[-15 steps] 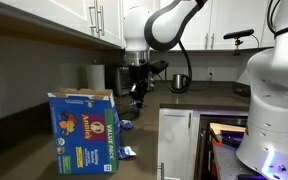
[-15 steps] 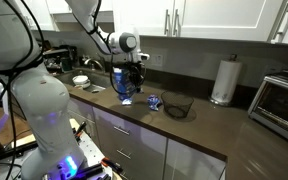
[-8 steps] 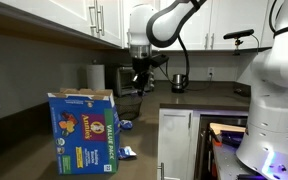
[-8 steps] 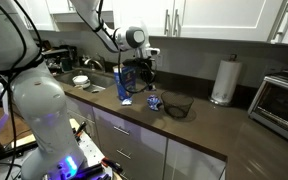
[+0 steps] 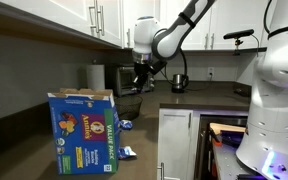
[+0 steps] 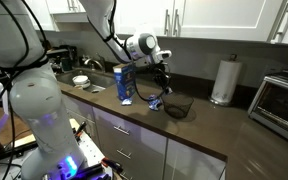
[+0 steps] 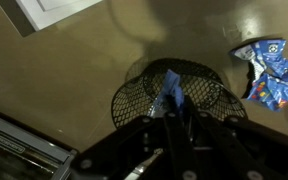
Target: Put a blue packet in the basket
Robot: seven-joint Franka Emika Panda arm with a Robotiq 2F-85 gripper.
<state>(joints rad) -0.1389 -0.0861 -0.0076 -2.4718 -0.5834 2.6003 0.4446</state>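
My gripper already holds the blue packet above the inside of the basket, so it needs to lower next toward the dark wire-mesh basket point(image 5: 129, 102) and open over the basket's opening.
In the wrist view my gripper point(image 7: 172, 108) is shut on a blue packet point(image 7: 170, 90) that hangs from the fingertips over the dark wire-mesh basket point(image 7: 134, 95). In both exterior views the gripper point(image 6: 165, 84) point(image 5: 140, 78) hovers just above the basket point(image 6: 180, 106) point(image 5: 130, 101) on the dark counter. More blue packets point(image 7: 269, 70) lie on the counter beside the basket; they also show in an exterior view point(image 6: 154, 102).
A big blue cardboard box point(image 5: 84, 132) point(image 6: 124, 85) stands on the counter. A paper towel roll point(image 6: 222, 80) and a silver toaster oven point(image 6: 281, 100) stand past the basket. A kettle point(image 5: 179, 82) stands on the far counter. Cabinets hang overhead.
My gripper has carried the blue packet sideways, away from the blue box, until it is over the basket.
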